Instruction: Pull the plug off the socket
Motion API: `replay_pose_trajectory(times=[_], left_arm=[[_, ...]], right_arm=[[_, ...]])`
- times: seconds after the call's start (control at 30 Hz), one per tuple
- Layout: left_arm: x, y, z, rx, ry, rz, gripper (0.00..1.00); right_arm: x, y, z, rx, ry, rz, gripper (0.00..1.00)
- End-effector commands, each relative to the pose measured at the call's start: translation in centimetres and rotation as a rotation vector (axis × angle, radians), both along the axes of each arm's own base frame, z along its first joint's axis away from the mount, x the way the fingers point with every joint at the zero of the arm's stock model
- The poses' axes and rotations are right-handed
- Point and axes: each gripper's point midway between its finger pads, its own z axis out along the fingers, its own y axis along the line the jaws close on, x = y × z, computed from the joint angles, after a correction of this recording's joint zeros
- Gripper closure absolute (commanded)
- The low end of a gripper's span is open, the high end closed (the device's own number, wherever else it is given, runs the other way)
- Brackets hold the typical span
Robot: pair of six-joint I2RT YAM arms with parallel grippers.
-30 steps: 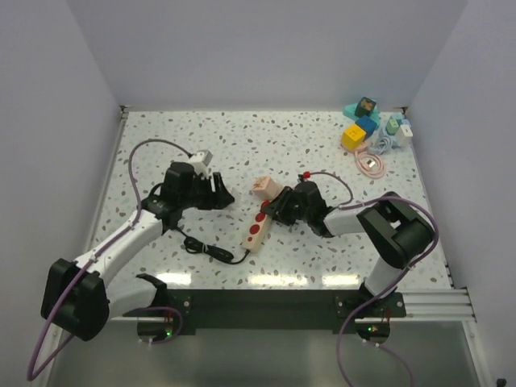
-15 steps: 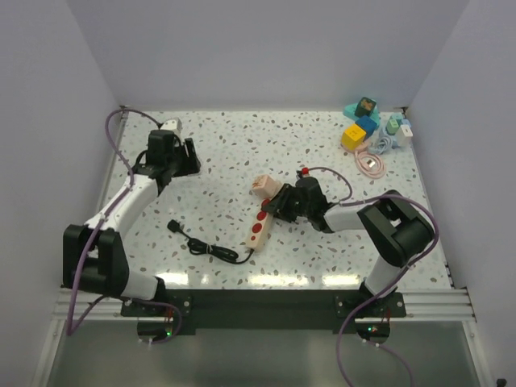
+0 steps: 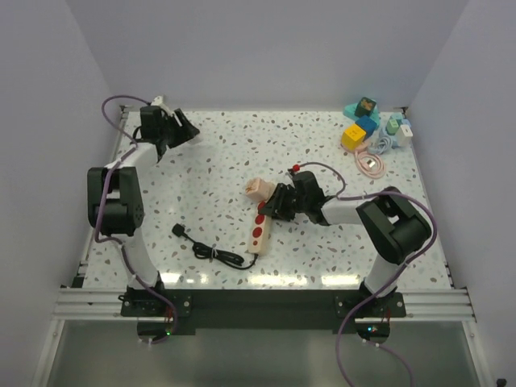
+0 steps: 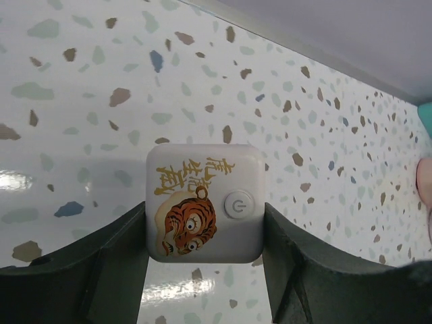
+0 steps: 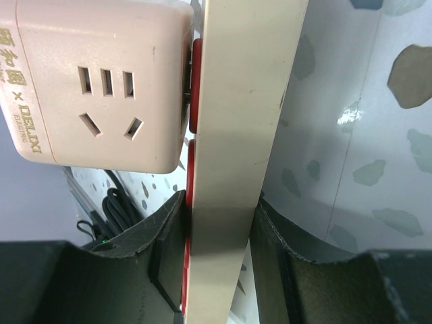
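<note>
My left gripper will next draw back toward my base and lower to release the adapter on the tabletop beside the small black plug [image 3: 178, 230], which is bare.
The socket is a cream-white power strip [image 3: 260, 230] with red outlets, lying mid-table. My right gripper [image 3: 272, 205] is shut on its far part; in the right wrist view the fingers clamp the strip [image 5: 243, 101] on both sides around the gripper [image 5: 219, 202]. A beige cube adapter [image 3: 256, 187] [image 5: 101, 81] sits in the strip's far outlet. The strip's black cord [image 3: 214, 252] ends in a small black plug [image 3: 178, 230] lying loose on the table. My left gripper [image 3: 185, 129] [image 4: 206, 216] is at the back left corner, shut on a white square adapter with a tiger print [image 4: 202, 196].
Coloured toy blocks [image 3: 360, 125] and a round pink disc [image 3: 371, 165] with thin pink and light-blue cables lie at the back right. White walls close the table at the back and both sides. The left arm's purple cable [image 3: 113, 105] loops by the left wall.
My left arm has swung from beside the strip to the back left corner, carrying the white tiger adapter. The strip's far end and my right gripper have shifted slightly left.
</note>
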Motion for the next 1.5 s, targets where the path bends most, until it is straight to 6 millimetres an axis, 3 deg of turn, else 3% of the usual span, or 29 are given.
replay_pose_trajectory(times=[0.0,0.17,0.3,0.37,0.47,0.5,0.6,0.63,0.73,0.8,1.0,1.1,1.3,1.47], left_arm=[[3.7,3.7,2.4,-0.156,-0.104,0.087,1.0],[5.1,9.0,2.6,-0.15,-0.158,0.194,1.0],[6.0,10.4,1.9,-0.257,-0.152,0.211,1.0],[5.5,10.7,1.3,-0.271,-0.12,0.23,1.0],[3.3,11.6,0.6,-0.267,-0.063,0.276,1.0],[1.9,11.5,0.9,-0.256,-0.052,0.276,1.0],[-2.0,12.1,-0.8,-0.199,0.056,0.291,1.0],[-3.4,13.1,0.3,-0.162,0.062,0.328,1.0],[-6.9,14.9,0.5,-0.149,0.123,0.377,1.0],[-9.1,14.3,1.2,-0.189,0.154,0.376,1.0],[-18.3,11.5,-1.4,-0.214,0.313,0.44,1.0],[-21.8,10.8,-2.9,-0.207,0.357,0.467,1.0],[-25.3,11.8,-5.9,-0.166,0.401,0.575,1.0],[-26.0,13.7,-6.8,-0.15,0.397,0.644,1.0]], right_arm=[[-5.4,-3.1,-5.2,-0.183,0.187,0.112,1.0],[-5.4,-2.4,-5.2,-0.151,0.19,0.132,1.0],[-4.8,-1.7,-5.0,-0.146,0.191,0.158,1.0],[-4.8,-1.7,-5.1,-0.154,0.192,0.175,1.0],[-4.5,-1.4,-5.2,-0.156,0.194,0.188,1.0],[-4.4,-1.3,-5.1,-0.153,0.194,0.19,1.0],[-4.4,-1.2,-5.3,-0.148,0.201,0.189,1.0],[-4.4,-1.1,-5.3,-0.146,0.2,0.191,1.0],[-4.5,-1.0,-5.5,-0.139,0.209,0.198,1.0],[-4.6,-0.8,-5.6,-0.133,0.223,0.207,1.0],[-3.8,-0.5,-5.2,-0.146,0.206,0.225,1.0],[-3.3,-0.1,-5.0,-0.14,0.19,0.234,1.0],[-3.5,-0.1,-5.1,-0.146,0.202,0.255,1.0],[-3.7,-0.3,-5.0,-0.15,0.191,0.261,1.0]])
